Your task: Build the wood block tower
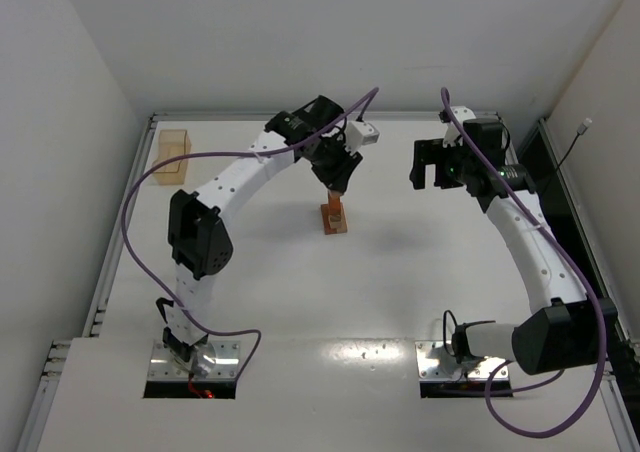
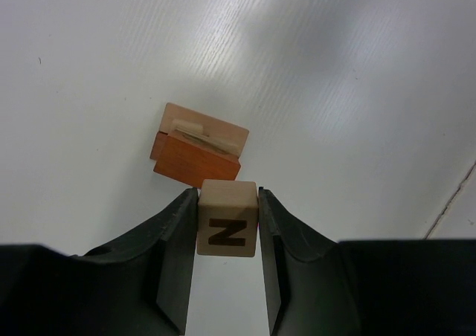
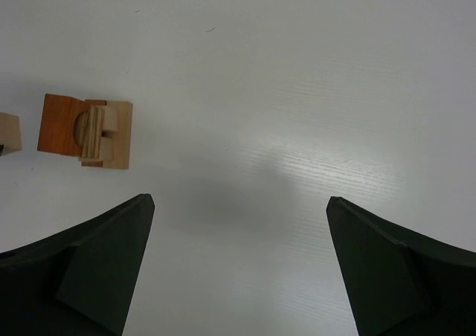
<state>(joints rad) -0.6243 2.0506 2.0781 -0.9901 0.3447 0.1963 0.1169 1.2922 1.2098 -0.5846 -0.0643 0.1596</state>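
Observation:
The left gripper will next lower the "N" cube onto the flat reddish-brown top [image 1: 334, 204] [image 2: 197, 161] of the wood block tower and let go of it, because that top is bare below.
My left gripper [image 2: 227, 210] is shut on a light tan cube printed with an "N" [image 2: 227, 218]. It holds the cube in the air just above and beside the wood block tower [image 2: 197, 144], a small stack of reddish-brown and tan blocks with an arch piece on top. The stack shows in the top view [image 1: 334, 217] under the left gripper [image 1: 334, 182], and in the right wrist view [image 3: 88, 130], where an edge of the held cube [image 3: 9, 133] shows at the far left. My right gripper [image 3: 239, 210] is open and empty, to the right of the stack [image 1: 428, 167].
A translucent amber box [image 1: 172, 156] stands at the table's back left corner. The white table [image 1: 400, 272] is walled at the back and sides. A purple cable runs along each arm.

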